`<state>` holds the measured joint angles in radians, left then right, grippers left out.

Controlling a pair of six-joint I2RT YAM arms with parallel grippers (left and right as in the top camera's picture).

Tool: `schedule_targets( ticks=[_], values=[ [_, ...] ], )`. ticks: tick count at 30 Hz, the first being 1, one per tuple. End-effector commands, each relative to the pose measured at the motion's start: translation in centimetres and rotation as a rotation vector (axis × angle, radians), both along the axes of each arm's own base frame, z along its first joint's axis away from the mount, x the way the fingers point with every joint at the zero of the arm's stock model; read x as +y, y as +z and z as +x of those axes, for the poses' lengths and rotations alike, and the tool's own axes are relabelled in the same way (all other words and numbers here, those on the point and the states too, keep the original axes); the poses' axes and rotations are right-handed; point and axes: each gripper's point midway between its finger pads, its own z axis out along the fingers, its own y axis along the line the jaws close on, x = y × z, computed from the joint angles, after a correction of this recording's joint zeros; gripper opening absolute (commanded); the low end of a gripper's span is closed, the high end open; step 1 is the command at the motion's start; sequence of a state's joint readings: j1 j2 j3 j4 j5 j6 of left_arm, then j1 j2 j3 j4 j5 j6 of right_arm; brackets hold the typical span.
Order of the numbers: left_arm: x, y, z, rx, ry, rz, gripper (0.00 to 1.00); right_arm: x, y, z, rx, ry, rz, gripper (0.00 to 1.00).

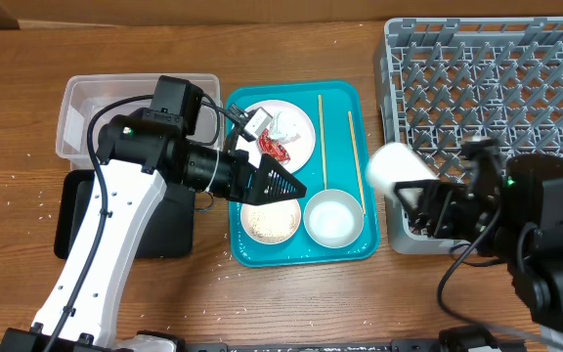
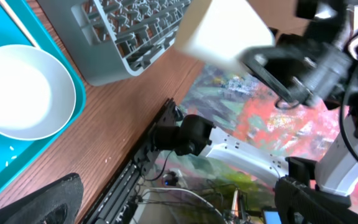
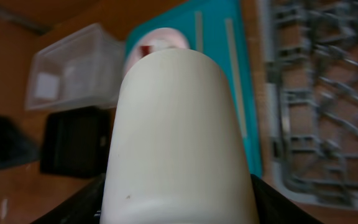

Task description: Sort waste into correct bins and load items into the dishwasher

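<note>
My right gripper shifts right in the overhead view next, tipping down into the dish rack's near corner (image 3: 306,149) to release the cup, which still hangs across the dish rack's side.
My right gripper (image 1: 426,200) is shut on a white cup (image 1: 397,170), held on its side above the left edge of the grey dish rack (image 1: 497,88); the cup fills the right wrist view (image 3: 176,137). My left gripper (image 1: 277,181) is open and empty above the teal tray, over a small plate with rice (image 1: 267,225). A red wrapper (image 1: 274,147) and a white paper wad (image 1: 286,125) lie on the large plate (image 1: 301,117). Two chopsticks (image 1: 322,137) and a white bowl (image 1: 333,217) lie in the teal tray. The clear tub (image 1: 96,112) and black tray (image 1: 76,210) sit at the left.
The teal serving tray (image 1: 345,93) lies between the bins and the rack. Rice grains are scattered on the wooden table (image 1: 262,303). The left arm reaches across the black tray. The left wrist view shows the bowl (image 2: 20,93) and the rack corner (image 2: 123,37).
</note>
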<state>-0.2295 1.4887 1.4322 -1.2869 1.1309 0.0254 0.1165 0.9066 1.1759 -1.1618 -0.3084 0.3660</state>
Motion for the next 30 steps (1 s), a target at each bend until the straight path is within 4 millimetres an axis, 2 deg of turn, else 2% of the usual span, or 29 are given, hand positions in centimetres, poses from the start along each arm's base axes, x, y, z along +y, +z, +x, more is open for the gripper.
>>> schedule_targets(
  ticks=[1, 4, 14, 15, 16, 18, 21, 23, 30],
  values=[
    [0.1, -0.2, 0.0, -0.011, 0.005, 0.025, 1.00, -5.7, -1.4, 1.2, 0.061, -0.273, -0.145, 0.52],
    [0.2, -0.4, 0.1, -0.013, 0.008, 0.039, 1.00, -7.0, -3.4, 1.7, 0.154, -0.302, -0.194, 0.52],
    [0.2, -0.4, 0.1, -0.013, 0.008, 0.039, 1.00, -8.0, -10.5, 4.8, 0.419, -0.263, -0.304, 0.54],
    [0.2, -0.4, 0.1, -0.013, 0.008, 0.039, 1.00, -8.1, -11.1, 5.0, 0.436, -0.264, -0.313, 0.58],
    [0.2, -0.4, 0.1, -0.013, 0.008, 0.039, 1.00, -8.2, -11.6, 5.5, 0.446, -0.262, -0.316, 0.67],
    [0.2, -0.4, 0.1, -0.013, 0.008, 0.039, 1.00, -7.7, -11.8, 6.2, 0.442, -0.223, -0.309, 0.75],
    [0.3, -0.6, 0.2, -0.015, 0.011, 0.051, 1.00, -7.2, -11.0, 7.2, 0.412, -0.201, -0.283, 0.86],
    [0.5, -1.1, 0.3, -0.015, 0.022, 0.087, 1.00, -7.2, -9.6, 7.6, 0.378, -0.205, -0.279, 0.88],
    [1.4, -2.5, 0.5, 0.002, 0.053, 0.185, 0.99, -5.0, -2.4, 7.5, 0.201, -0.157, -0.156, 0.92]
  ],
)
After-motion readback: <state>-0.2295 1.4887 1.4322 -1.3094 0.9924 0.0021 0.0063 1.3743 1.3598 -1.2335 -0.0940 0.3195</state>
